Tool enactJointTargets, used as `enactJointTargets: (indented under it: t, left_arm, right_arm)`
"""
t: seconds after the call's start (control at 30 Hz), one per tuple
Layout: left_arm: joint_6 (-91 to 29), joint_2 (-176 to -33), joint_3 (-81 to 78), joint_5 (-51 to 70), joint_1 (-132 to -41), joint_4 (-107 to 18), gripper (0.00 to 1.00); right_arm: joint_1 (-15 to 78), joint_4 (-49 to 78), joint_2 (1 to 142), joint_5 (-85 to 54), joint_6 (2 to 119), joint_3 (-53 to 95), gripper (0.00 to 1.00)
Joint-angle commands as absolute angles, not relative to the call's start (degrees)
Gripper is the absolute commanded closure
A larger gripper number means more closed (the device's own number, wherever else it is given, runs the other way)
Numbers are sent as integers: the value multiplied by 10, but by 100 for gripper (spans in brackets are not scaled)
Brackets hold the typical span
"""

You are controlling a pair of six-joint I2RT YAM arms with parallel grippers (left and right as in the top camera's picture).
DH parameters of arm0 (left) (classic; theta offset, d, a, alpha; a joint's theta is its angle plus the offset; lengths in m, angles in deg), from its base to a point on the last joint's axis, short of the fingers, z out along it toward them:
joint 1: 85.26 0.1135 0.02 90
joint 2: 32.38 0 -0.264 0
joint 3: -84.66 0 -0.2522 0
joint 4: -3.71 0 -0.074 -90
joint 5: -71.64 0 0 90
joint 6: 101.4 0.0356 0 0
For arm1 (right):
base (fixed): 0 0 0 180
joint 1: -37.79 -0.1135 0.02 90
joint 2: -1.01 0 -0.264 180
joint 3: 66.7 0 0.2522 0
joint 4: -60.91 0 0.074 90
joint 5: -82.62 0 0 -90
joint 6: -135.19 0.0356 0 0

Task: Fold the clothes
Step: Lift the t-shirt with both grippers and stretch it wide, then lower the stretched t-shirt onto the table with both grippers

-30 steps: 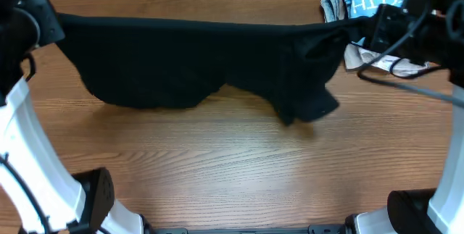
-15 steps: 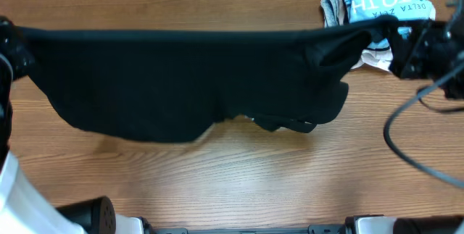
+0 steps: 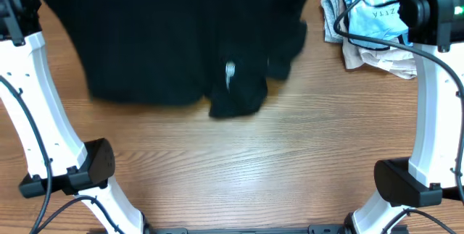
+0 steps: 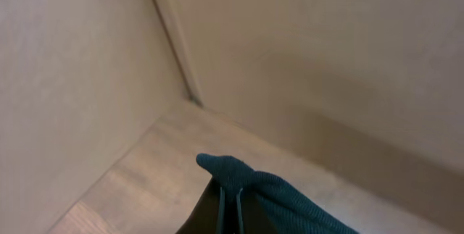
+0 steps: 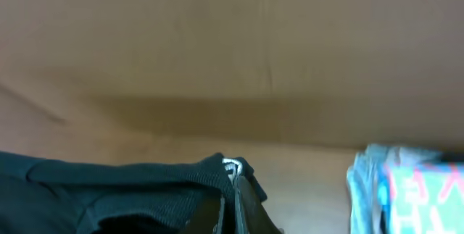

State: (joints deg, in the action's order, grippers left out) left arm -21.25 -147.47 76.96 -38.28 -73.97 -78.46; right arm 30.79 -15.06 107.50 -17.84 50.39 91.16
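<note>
My left gripper needs to move down and back onto the bare near part of the tabletop and let go of the garment's corner there, because the garment is still hanging from its held corners.
A large dark green-black garment (image 3: 174,38) hangs spread over the far half of the wooden table (image 3: 239,169), its lower edge bunched with a small white tag (image 3: 230,73). My left gripper (image 4: 230,190) is shut on one corner of the garment (image 4: 290,198). My right gripper (image 5: 233,190) is shut on another corner of the garment (image 5: 109,190). Both gripper tips are above the top edge of the overhead view.
A pile of folded clothes with a blue printed shirt (image 3: 377,24) lies at the far right, also at the right edge of the right wrist view (image 5: 413,190). Cardboard walls (image 4: 326,46) stand behind the table. Arm bases sit at the front left (image 3: 80,169) and front right (image 3: 406,183).
Both arms have lifted the garment up and away toward the back; it hung stretched wide across the table, now it is raised with its lower edge bunched near the middle.
</note>
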Motion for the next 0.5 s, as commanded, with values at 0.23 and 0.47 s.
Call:
enactJointTargets:
  t: [0.23,0.47]
  left_arm:
    - [-176,-1460,779,-409,-731,-787,96]
    - [-176,-1490,779,-274,-730,-953,96]
  right_arm:
    - [319,-110,1047,-110,447,931,96]
    - [319,-189,1064,-110,447,865,96]
